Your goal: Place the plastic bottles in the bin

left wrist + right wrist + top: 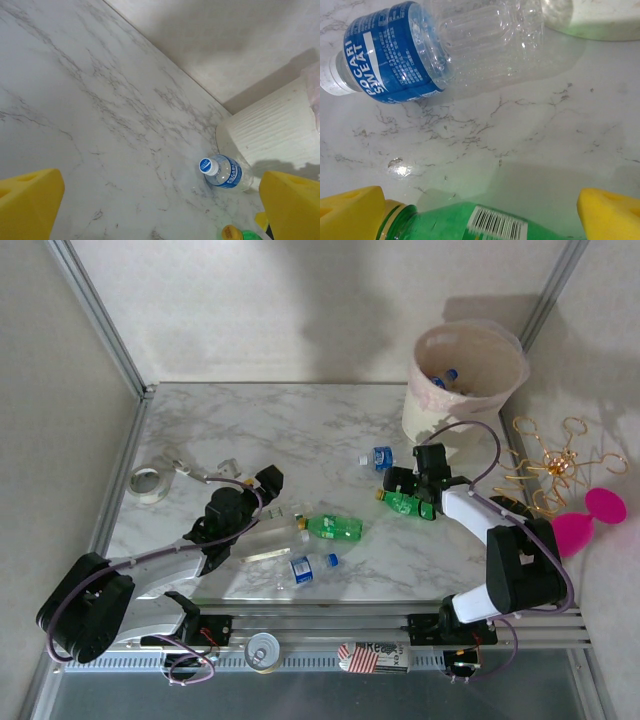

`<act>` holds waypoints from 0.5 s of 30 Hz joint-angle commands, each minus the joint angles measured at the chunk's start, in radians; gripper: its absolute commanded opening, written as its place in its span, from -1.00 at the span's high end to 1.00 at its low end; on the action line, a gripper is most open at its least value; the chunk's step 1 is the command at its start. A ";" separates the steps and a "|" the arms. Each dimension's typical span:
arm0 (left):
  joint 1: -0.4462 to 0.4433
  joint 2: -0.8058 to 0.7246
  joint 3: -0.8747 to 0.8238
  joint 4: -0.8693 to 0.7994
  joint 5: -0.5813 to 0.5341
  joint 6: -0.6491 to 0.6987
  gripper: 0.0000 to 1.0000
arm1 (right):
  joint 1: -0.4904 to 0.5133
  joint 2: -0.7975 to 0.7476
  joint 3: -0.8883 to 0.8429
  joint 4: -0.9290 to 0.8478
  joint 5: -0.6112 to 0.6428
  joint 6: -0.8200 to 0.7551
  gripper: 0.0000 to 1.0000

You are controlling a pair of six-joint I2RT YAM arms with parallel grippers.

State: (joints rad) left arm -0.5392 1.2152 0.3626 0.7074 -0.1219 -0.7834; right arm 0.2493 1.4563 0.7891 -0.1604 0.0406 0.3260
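Note:
Back and down, my right gripper will move onto the green bottle's body (408,504) (492,223), because the bottle lies nearer my base than the open yellow fingertips.
The cream bin (480,390) stands at the back right with bottles inside it (445,378). A clear blue-labelled bottle (378,457) lies beside its base, also seen ahead of my left gripper (225,172) and in the right wrist view (435,47). My right gripper (405,485) is open, its yellow fingers (350,212) straddling a green bottle (480,222) lying on the table (405,504). My left gripper (268,478) hangs open (160,210) over bare marble. By it lie a clear bottle (265,538), a second green bottle (333,528) and a blue-labelled one (305,568).
A roll of tape (148,483) sits at the left edge. A gold wire stand (555,465) and a pink goblet (590,520) are off the table's right side. A can (263,652) rests on the front rail. Walls close in the back and sides.

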 commanded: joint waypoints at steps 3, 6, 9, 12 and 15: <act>0.010 -0.002 -0.005 0.028 0.015 -0.001 -0.99 | -0.002 -0.059 -0.050 -0.065 -0.041 0.056 -0.97; 0.013 -0.003 -0.009 0.029 0.014 0.002 -0.99 | 0.002 -0.090 -0.085 -0.080 -0.084 0.091 -0.98; 0.016 -0.002 -0.013 0.036 0.019 0.001 -0.99 | 0.031 -0.107 -0.108 -0.097 -0.106 0.119 -0.98; 0.017 0.001 -0.014 0.042 0.027 -0.002 -0.99 | 0.076 -0.115 -0.112 -0.120 -0.093 0.143 -0.98; 0.018 -0.007 -0.019 0.043 0.031 -0.004 -0.99 | 0.104 -0.127 -0.119 -0.140 -0.093 0.173 -0.97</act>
State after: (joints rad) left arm -0.5323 1.2152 0.3576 0.7189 -0.1112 -0.7830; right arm 0.3302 1.3556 0.6903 -0.2531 -0.0319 0.4438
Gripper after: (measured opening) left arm 0.996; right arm 0.987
